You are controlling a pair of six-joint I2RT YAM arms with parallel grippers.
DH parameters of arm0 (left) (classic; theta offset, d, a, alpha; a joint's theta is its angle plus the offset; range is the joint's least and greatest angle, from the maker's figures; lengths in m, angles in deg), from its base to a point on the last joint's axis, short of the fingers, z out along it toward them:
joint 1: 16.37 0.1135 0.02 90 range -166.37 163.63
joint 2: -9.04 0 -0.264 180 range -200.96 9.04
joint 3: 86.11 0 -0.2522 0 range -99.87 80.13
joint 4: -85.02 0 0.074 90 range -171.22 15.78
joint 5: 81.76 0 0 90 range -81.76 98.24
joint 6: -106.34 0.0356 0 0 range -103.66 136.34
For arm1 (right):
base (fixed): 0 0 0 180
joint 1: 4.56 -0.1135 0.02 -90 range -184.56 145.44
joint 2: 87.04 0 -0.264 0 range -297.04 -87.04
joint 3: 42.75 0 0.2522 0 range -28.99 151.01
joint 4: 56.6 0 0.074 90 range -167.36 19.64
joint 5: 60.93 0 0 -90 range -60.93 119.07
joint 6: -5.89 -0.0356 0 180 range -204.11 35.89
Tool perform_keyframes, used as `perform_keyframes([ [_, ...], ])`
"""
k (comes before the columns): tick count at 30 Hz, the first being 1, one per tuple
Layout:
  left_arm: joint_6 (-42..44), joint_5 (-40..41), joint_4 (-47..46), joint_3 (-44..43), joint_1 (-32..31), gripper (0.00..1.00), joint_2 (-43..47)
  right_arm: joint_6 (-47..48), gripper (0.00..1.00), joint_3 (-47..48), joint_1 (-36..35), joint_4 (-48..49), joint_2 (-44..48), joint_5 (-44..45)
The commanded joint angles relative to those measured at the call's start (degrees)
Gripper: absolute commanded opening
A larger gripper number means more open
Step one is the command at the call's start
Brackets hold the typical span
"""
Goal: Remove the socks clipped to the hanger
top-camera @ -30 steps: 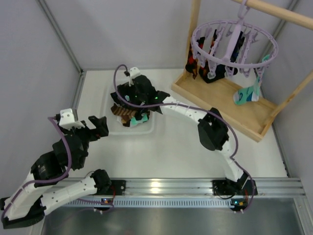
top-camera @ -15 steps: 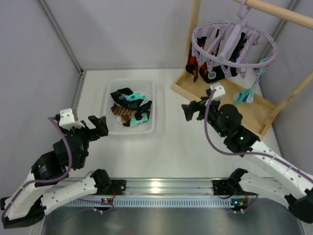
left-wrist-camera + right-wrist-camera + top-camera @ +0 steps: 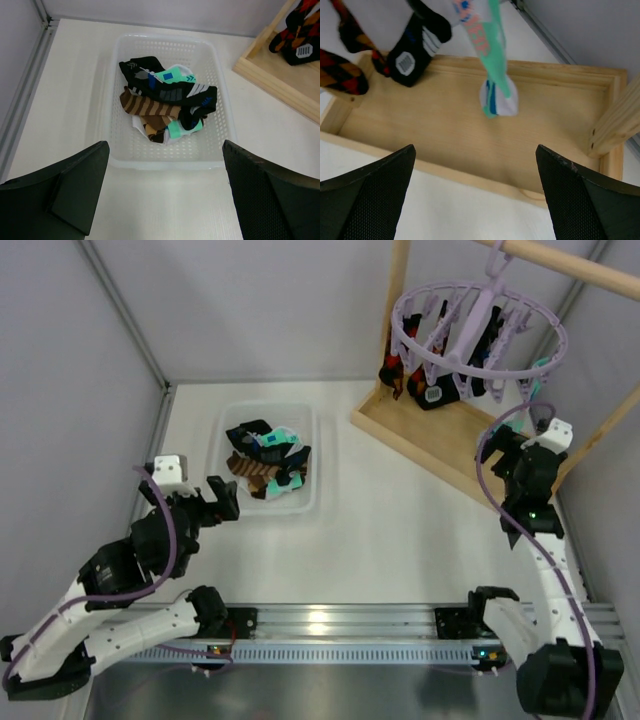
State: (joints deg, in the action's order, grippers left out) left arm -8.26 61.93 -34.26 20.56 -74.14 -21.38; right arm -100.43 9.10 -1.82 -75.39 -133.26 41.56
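Observation:
My right gripper moves outward over the tray next, until the teal sock's lower end, which hangs free beyond, sits between my open fingers.
The lavender round hanger hangs from the wooden bar at the back right. Clipped socks dangle from it: a black one with red-orange diamonds, a black one, and a teal one with a white toe. My right gripper is open just in front of and below the teal sock, not touching it. My left gripper is open and empty at the near edge of the white basket.
The white basket holds a pile of loose socks. The light wooden frame's tray base lies under the hanger, with an upright post to the right of my right gripper. Grey walls enclose the table.
My right arm has swung from over the basket across to the wooden frame, ending below the teal sock. My left arm has shifted slightly toward the basket.

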Motion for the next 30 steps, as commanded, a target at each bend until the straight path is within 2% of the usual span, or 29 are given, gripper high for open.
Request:
perform_keyframes([
  [1, 2.4, -5.3, -0.6, 0.2, 0.0, 0.98, -1.0, -2.7, 1.0, -1.1, 6.5, 12.3, -5.9, -5.0],
  [8, 2.2, -7.9, -0.9, 2.4, 0.1, 0.98, -2.5, 3.1, 0.98, -2.7, 9.9, 30.0, -17.0, -7.7],
  [12, 2.2, -10.0, -0.8, 2.6, 0.1, 0.98, -3.6, 7.3, 0.84, -1.9, 10.0, 35.8, -21.5, -7.6],
  [14, 2.3, -10.9, -0.9, 2.9, 0.1, 0.98, -3.9, 8.7, 0.84, -2.4, 9.9, 39.9, -24.5, -7.5],
  [17, 2.4, -11.4, -0.9, 3.1, 0.1, 0.98, -3.7, 10.2, 0.78, -1.0, 9.9, 41.3, -28.6, -9.0],
  [20, 2.5, -11.2, -1.0, 3.0, 0.0, 0.98, -2.8, 10.4, 0.58, -1.0, 10.0, 45.5, -31.4, -10.1],
  [21, 2.5, -11.1, -0.9, 2.9, 0.1, 0.98, -2.6, 10.5, 0.46, -1.0, 10.0, 45.8, -31.7, -10.0],
  [23, 2.4, -11.0, -0.9, 3.1, 0.0, 0.98, -2.4, 11.0, 0.33, -1.0, 9.9, 47.0, -31.4, -9.6],
  [24, 2.4, -11.1, -1.0, 3.1, 0.1, 0.98, -2.2, 11.0, 0.18, -1.5, 9.9, 47.1, -31.2, -9.4],
  [25, 2.3, -11.2, -1.0, 3.1, 0.0, 0.98, -2.3, 11.3, 0.11, -1.7, 9.9, 47.3, -30.8, -9.5],
  [27, 2.3, -10.9, -1.0, 3.1, 0.1, 0.98, -2.5, 11.0, 0.0, -2.4, 9.8, 47.8, -29.2, -9.4],
  [30, 2.0, -10.8, -1.0, 2.7, 0.1, 0.98, -2.7, 9.6, 0.0, -3.5, 9.1, 47.4, -25.6, -10.1],
])
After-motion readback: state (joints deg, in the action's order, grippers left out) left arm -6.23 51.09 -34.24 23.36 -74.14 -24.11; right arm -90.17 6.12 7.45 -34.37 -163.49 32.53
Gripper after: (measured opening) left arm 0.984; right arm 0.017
